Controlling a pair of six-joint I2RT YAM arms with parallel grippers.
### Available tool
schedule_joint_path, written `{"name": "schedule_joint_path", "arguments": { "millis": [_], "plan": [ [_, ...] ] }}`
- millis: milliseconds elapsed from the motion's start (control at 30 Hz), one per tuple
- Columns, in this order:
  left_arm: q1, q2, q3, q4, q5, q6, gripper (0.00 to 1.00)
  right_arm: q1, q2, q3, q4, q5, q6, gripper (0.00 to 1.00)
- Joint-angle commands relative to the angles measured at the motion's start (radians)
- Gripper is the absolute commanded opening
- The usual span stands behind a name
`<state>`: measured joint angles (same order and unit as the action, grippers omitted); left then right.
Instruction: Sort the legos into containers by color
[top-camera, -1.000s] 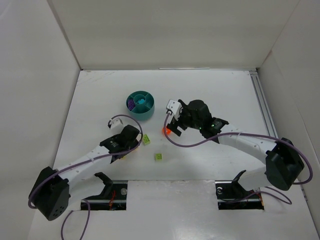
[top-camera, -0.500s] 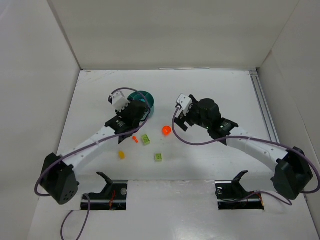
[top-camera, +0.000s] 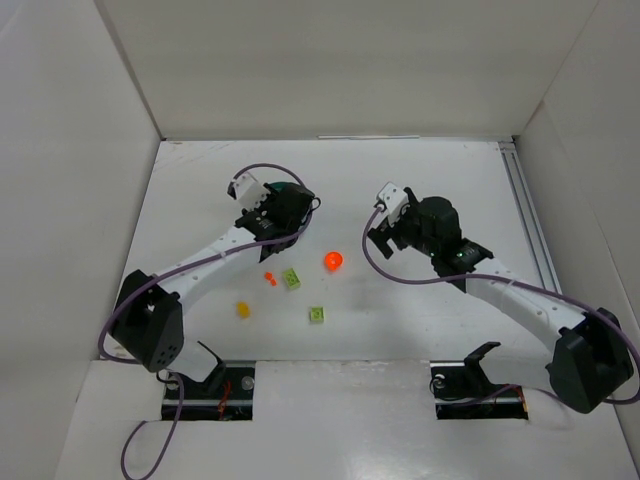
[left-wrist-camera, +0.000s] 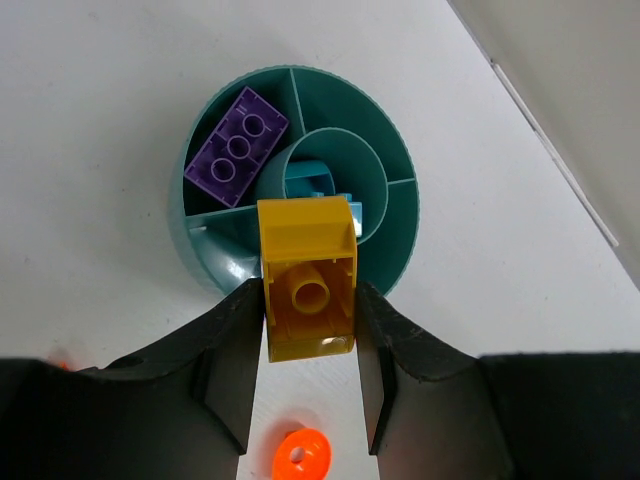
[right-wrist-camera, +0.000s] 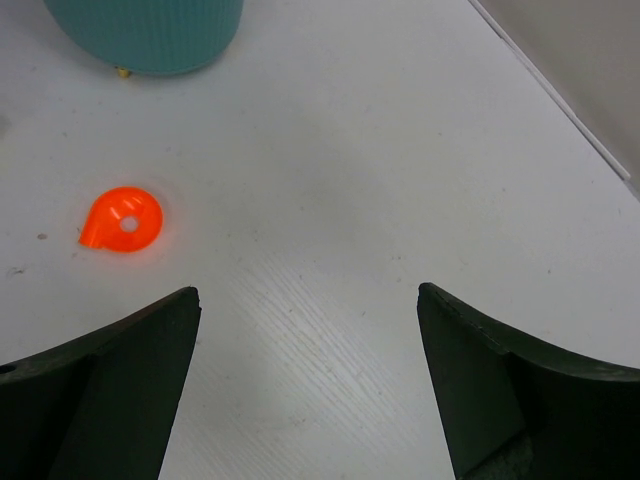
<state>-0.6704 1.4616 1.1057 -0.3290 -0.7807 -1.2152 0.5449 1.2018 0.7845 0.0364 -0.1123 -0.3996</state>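
The robot's left gripper will next move down toward the dish's empty wedge (left-wrist-camera: 227, 250) beside the purple lego (left-wrist-camera: 237, 148) to let go of the yellow lego, since that wedge is open below the gripper.
My left gripper (left-wrist-camera: 310, 293) is shut on a yellow lego (left-wrist-camera: 307, 290) and holds it above the near rim of the teal dish (left-wrist-camera: 402, 178). One wedge of the dish holds a purple lego (left-wrist-camera: 237, 148), and a teal lego (left-wrist-camera: 312, 180) lies in the central well. In the top view the left gripper (top-camera: 284, 207) covers most of the dish (top-camera: 289, 187). My right gripper (right-wrist-camera: 308, 295) is open and empty, right of the rounded orange-red piece (right-wrist-camera: 123, 219). In the top view it (top-camera: 380, 238) hangs over bare table.
Loose on the table lie the orange-red piece (top-camera: 333, 261), a tiny orange lego (top-camera: 269, 278), two lime green legos (top-camera: 291, 278) (top-camera: 317, 314) and a yellow-orange one (top-camera: 241, 310). White walls enclose the table, and a rail (top-camera: 517, 200) runs along its right side.
My left arm has swung up from the loose bricks to over the dish, carrying the yellow lego. My right arm has drawn back to the right, away from the orange-red piece.
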Motion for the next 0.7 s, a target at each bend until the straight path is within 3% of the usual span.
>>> {"name": "schedule_joint_path", "arguments": {
  "millis": [0, 667],
  "plan": [
    [0.005, 0.008, 0.006, 0.022, -0.046, -0.055, 0.15, -0.014, -0.027, -0.005, 0.048, -0.033, 0.016, 0.94],
    [0.005, 0.062, 0.031, 0.05, -0.046, -0.078, 0.15, -0.053, -0.102, -0.053, 0.048, -0.043, 0.016, 0.94]
  ]
}}
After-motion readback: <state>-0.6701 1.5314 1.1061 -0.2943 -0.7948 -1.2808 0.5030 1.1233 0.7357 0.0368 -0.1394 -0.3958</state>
